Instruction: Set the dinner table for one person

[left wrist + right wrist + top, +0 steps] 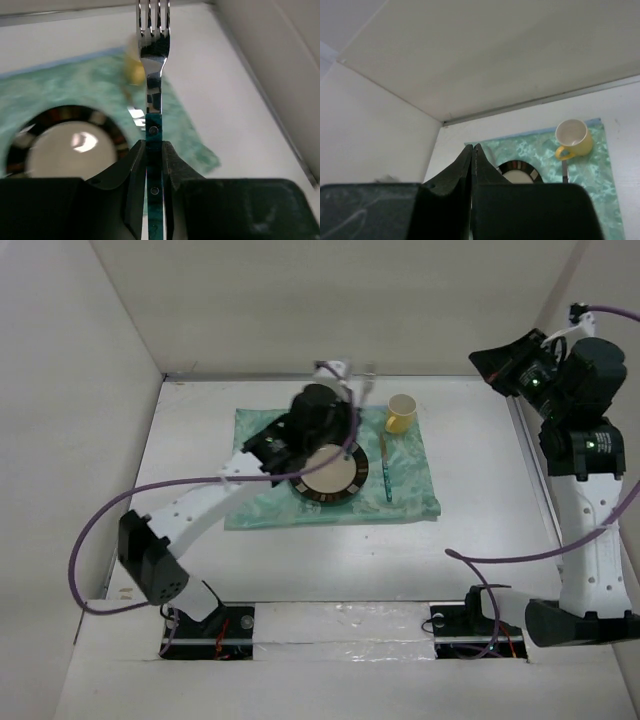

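Note:
The left gripper next needs to move down to the left in the top view and let go of the fork on the bare mat, across the plate from the knife.
My left gripper is shut on the teal handle of a fork and holds it above the far part of the green placemat, tines pointing away. Below it a round plate with a dark patterned rim lies on the placemat. A yellow cup stands at the mat's far right corner. A teal-handled knife lies right of the plate. The placemat lies on the white dinner table. My right gripper is shut and empty, raised high at the right wall.
White wall panels enclose the table on the left, far and right sides. A purple cable loops from the left arm. Both arm bases sit at the near edge.

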Robot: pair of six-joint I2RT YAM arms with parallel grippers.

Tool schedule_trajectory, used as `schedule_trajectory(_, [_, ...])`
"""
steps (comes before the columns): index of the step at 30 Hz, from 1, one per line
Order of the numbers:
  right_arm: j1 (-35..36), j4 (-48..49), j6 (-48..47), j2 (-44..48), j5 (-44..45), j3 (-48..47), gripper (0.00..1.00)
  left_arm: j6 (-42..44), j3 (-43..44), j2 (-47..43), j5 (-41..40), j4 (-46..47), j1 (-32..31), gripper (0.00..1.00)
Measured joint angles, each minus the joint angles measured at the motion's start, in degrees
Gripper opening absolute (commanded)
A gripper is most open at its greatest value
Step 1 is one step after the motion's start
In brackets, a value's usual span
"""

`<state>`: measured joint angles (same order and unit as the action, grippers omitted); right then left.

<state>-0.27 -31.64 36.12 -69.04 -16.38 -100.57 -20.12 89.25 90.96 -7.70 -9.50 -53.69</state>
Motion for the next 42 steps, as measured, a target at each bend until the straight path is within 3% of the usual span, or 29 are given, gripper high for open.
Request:
schedule_trajectory(4, [4.5,1.2,-1.07,-0.33,-0.15,7.78,0.0,-2.23,-12.15,-8.17,-2.69,0.35,15.78,0.0])
schedule_trajectory(7, [8.74,0.79,-2.64,-1.53,-0.15,13.31,0.01,-2.86,-21.11,-9.14,-2.69,-1.44,23.41,0.0])
schedule_trajectory(10, [12.02,0.35,-4.13,-2.71,0.44,17.27,0.16,-2.4,-28.83,-8.92,-1.92,-3.1,27.67,0.0])
schedule_trajectory(12, [13.66,-0.09,-4.98,-2.84,0.96,19.37,0.31,-1.73,-31.3,-8.39,-1.46,-4.24,28.72,0.0])
schedule_trajectory(14, [14.67,-0.42,-5.95,-2.82,1.42,20.37,0.38,-0.85,-32.22,-7.3,-1.09,-3.98,29.07,0.0])
schedule_trajectory(17, [15.54,-0.61,-7.15,-2.54,2.4,21.7,0.41,-0.02,-32.28,-4.9,-1.05,-2.75,29.07,0.0])
schedule_trajectory(40, [15.74,-2.73,-9.35,1.29,5.22,27.96,0.42,3.67,-34.01,7.41,-2.67,4.7,31.41,0.0])
schedule_trajectory(42, [15.74,-2.8,-9.38,1.29,5.25,28.37,0.42,3.69,-33.99,7.56,-2.86,5.16,31.41,0.04])
